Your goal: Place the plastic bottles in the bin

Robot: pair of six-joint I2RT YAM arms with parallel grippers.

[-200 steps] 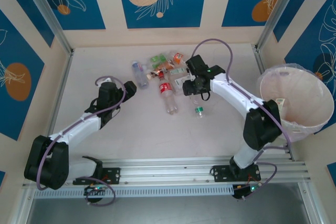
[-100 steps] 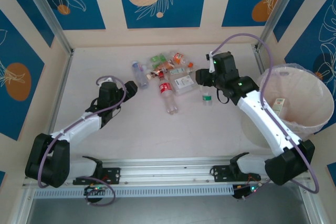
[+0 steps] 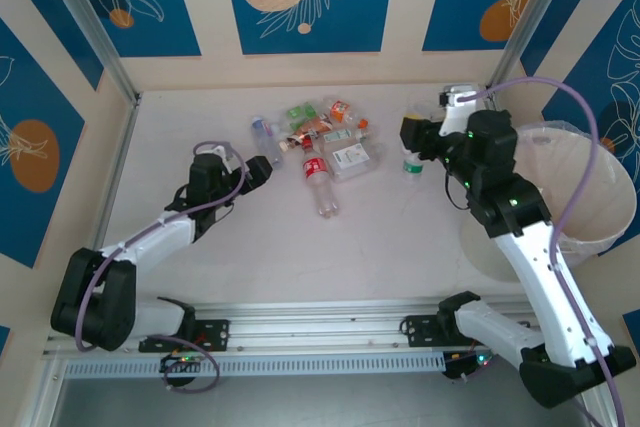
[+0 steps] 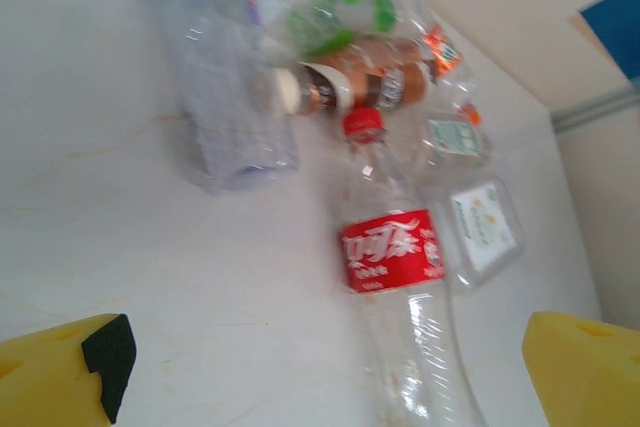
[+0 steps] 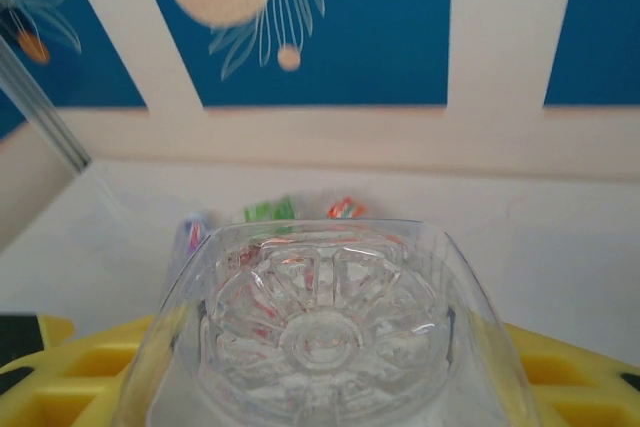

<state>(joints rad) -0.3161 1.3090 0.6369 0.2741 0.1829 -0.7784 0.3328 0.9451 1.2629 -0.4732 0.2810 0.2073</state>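
My right gripper swings sideways over the bin's opening [image 3: 582, 179] next and releases the clear bottle there. The bottle still hangs above the table, short of the bin's rim.
Several plastic bottles [image 3: 322, 137] lie in a pile at the middle back of the table. A clear bottle with a red label [image 3: 318, 182] [image 4: 392, 252] lies nearest, cap pointing away. My left gripper [image 3: 258, 169] [image 4: 330, 377] is open just left of it and low over the table, with nothing between its yellow fingers [image 4: 60, 377]. My right gripper [image 3: 410, 145] [image 5: 320, 387] is shut on a clear bottle [image 5: 325, 327] with a green label [image 3: 411, 161], held above the table between the pile and the bin [image 3: 600, 162].
The bin stands at the right edge, beside the right wall post, with a small labelled item inside [image 3: 533, 197]. A crushed bottle with a blue label [image 4: 225, 77] and a brown bottle [image 4: 365, 87] lie at the pile's left side. Walls close the back and sides.
My right arm has lifted the green-labelled bottle from the pile and swung it right, toward the bin. My left gripper has edged slightly closer to the pile.
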